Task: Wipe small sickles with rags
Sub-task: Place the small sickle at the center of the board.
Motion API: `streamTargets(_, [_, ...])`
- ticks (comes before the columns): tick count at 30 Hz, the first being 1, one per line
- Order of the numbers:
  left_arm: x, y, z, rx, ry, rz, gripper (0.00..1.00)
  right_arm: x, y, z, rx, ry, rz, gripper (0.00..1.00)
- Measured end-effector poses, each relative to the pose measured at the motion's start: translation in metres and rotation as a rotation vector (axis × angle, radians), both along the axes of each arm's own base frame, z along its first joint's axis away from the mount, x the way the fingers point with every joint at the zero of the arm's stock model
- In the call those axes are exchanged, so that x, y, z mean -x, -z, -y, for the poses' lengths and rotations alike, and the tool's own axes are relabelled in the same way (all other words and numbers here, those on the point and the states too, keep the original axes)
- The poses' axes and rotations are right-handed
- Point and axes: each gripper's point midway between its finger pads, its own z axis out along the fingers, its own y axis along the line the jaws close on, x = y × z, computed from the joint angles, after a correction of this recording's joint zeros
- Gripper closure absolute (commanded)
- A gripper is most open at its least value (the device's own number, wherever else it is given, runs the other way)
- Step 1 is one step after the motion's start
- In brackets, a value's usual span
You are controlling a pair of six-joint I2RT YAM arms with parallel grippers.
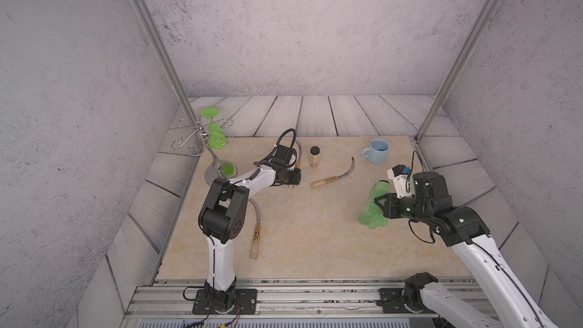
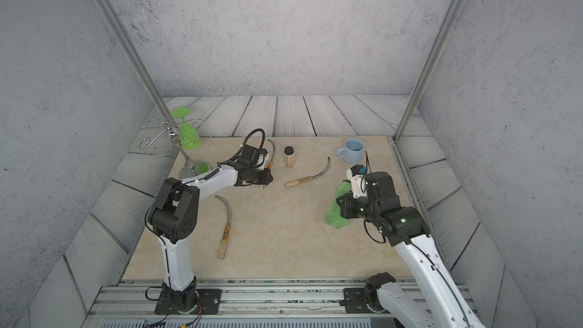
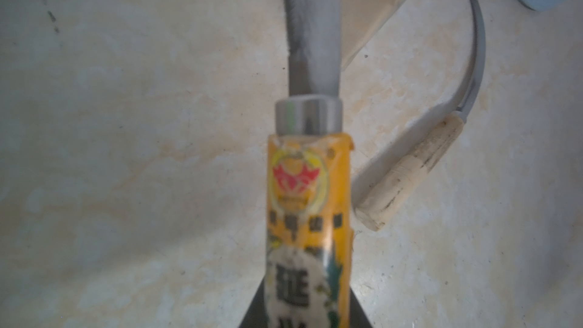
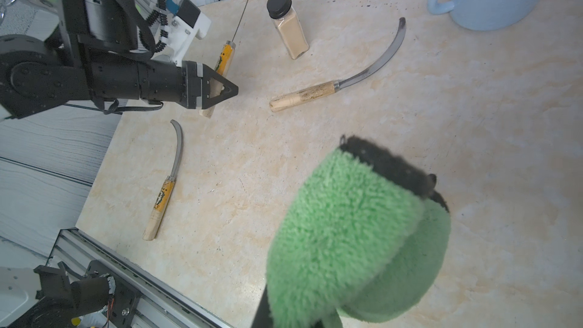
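Next, my left gripper lowers the raised sickle onto the bare tabletop (image 1: 292,190) (image 3: 233,197) beside the plain-handled sickle, the clear spot below, and lets go of its wooden handle.
My left gripper (image 1: 291,181) is shut on the wooden handle of a small sickle (image 3: 307,184) with a yellow label. Its grey blade (image 2: 273,149) points toward the back, raised off the tabletop. In the right wrist view this held sickle (image 4: 224,58) crosses the left gripper (image 4: 220,88). A plain-handled sickle (image 1: 334,176) lies mid-table. Another labelled sickle (image 1: 255,231) lies at the near left, partly under the left arm. My right gripper (image 1: 378,201) is shut on the green fluffy rag (image 1: 375,206), which hangs clear of the table at the right. The rag (image 4: 340,235) hides the right fingertips.
A spice jar (image 1: 315,156) with a black cap stands behind the plain sickle. A pale blue mug (image 1: 377,150) sits at the back right. A wire rack (image 1: 202,140) with a green goblet (image 1: 216,135) stands at the back left. Metal frame posts rise at both back corners.
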Motion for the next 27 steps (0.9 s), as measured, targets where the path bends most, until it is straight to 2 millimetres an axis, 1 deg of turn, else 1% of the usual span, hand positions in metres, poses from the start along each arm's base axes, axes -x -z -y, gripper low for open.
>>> streamTargets(7, [-0.015, 0.016, -0.003, -0.024, -0.022, -0.023, 1.0, 0.003, 0.004, 0.002, 0.017, -0.006, -0.012, 0.89])
streamTargets(14, [-0.025, 0.029, -0.005, -0.035, -0.034, -0.048, 0.89, 0.003, 0.005, 0.002, 0.021, -0.008, -0.014, 0.88])
streamTargets(20, [-0.029, 0.039, -0.008, -0.044, -0.045, -0.072, 0.84, 0.003, 0.005, 0.002, 0.023, -0.008, -0.014, 0.87])
streamTargets(23, [-0.032, 0.042, -0.01, -0.045, -0.049, -0.076, 0.76, 0.003, 0.005, 0.003, 0.023, -0.007, -0.015, 0.87])
streamTargets(27, [-0.034, 0.045, -0.01, -0.044, -0.05, -0.081, 0.71, 0.002, 0.008, 0.003, 0.025, -0.007, -0.023, 0.87])
